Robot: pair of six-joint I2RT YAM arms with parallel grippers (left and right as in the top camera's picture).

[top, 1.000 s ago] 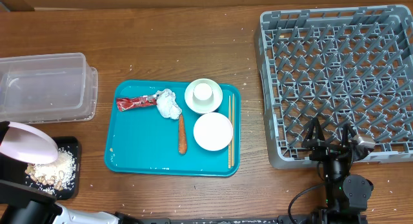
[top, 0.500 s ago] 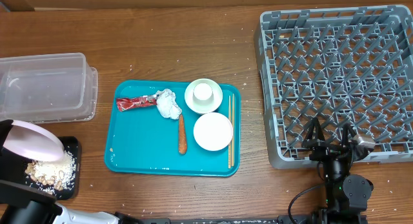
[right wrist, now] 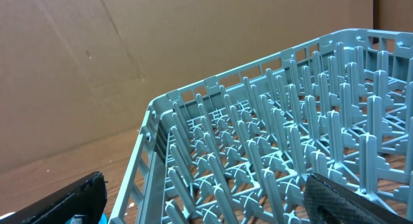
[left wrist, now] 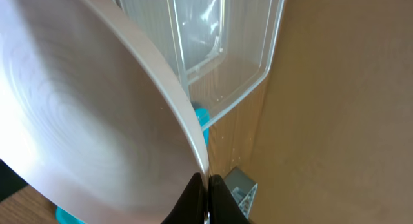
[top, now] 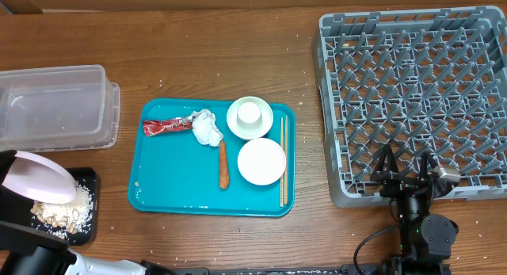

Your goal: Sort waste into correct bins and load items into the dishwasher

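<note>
Next, my left gripper carries the plate across and down, then releases it, as the teal tray's bare near corner lies to its right in the overhead view.
My left gripper is shut on the rim of the pale pink plate, which is tilted over the black tray holding pale food scraps. The plate fills the left half of the left wrist view. The clear tub lies behind it. On the teal tray lie a red wrapper, a white tissue, a sausage stick, a bowl holding a cup, and a second bowl. My right gripper is open and empty at the grey rack's front edge.
Thin chopsticks lie along the teal tray's right side. The rack's upright pegs stand between my right fingers. Small crumbs dot the wooden table. A cardboard wall stands behind the table.
The plate rocked slightly to the right and back over the black tray. The right arm has not moved.
</note>
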